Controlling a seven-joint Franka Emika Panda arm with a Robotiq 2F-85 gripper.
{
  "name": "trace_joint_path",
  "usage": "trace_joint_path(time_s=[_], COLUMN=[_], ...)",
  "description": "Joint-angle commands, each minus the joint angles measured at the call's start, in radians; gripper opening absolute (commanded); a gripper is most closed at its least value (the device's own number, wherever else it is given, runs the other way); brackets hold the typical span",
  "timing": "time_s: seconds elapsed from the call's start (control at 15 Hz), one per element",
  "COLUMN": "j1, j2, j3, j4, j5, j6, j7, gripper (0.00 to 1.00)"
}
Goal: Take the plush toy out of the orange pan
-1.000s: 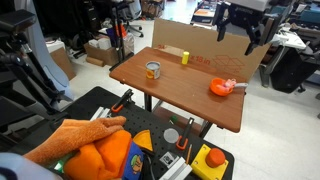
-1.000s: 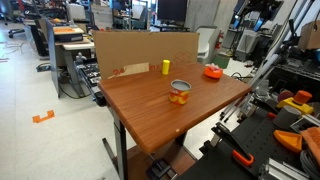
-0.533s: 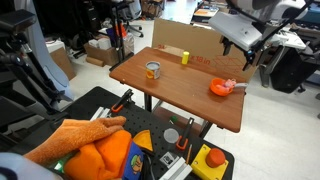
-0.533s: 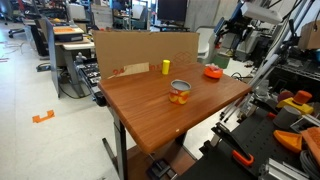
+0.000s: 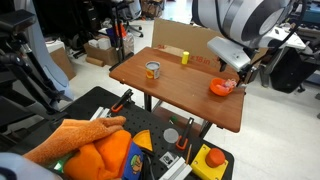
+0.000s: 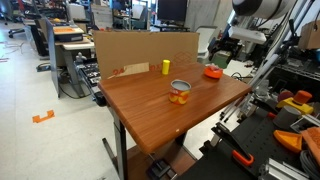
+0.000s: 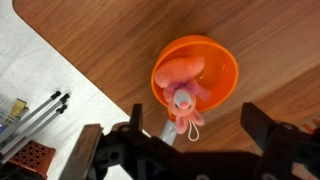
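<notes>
The gripper will go down into the orange pan next, to close around the middle of the plush toy (image 7: 184, 101) below the robot's spread fingers.
The orange pan (image 7: 196, 74) sits on the brown table near its edge; it also shows in both exterior views (image 5: 219, 88) (image 6: 212, 71). The pinkish plush toy (image 7: 184, 101) lies in the pan and hangs over its rim beside the grey handle (image 7: 167, 130). My gripper (image 7: 196, 128) is open, its two dark fingers spread on either side just above the pan, above the toy and apart from it. In an exterior view the gripper (image 5: 236, 68) hovers right over the pan.
A tin can (image 5: 153, 70) and a small yellow block (image 5: 185, 57) stand on the table (image 5: 180, 90), with a cardboard wall (image 6: 140, 45) behind. An orange fabric heap (image 5: 100, 152) and a yellow box with a red button (image 5: 210, 160) lie below.
The arm has come down from high above the table's far end to just over the orange pan. The pan and toy have not moved.
</notes>
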Motion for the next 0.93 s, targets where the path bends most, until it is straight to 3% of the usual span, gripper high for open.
trace_joint_path(time_s=[0.0,0.33,0.4,0.53,0.87], j1=[0.021,0.031,0.029,0.027,0.026], j2=[0.034,0.054,0.053,0.048,0.044], j3=[-0.020,-0.024,-0.021,-0.017,-0.015], j4=[0.013,0.015,0.012,0.008,0.007], j5=[-0.004,-0.002,-0.001,0.002,0.005], j6=[-0.025,-0.021,-0.019,-0.022,-0.023], j7=[-0.010,-0.005,-0.009,-0.011,-0.010], gripper=[1.00,1.00,0.75,0.68,0.33])
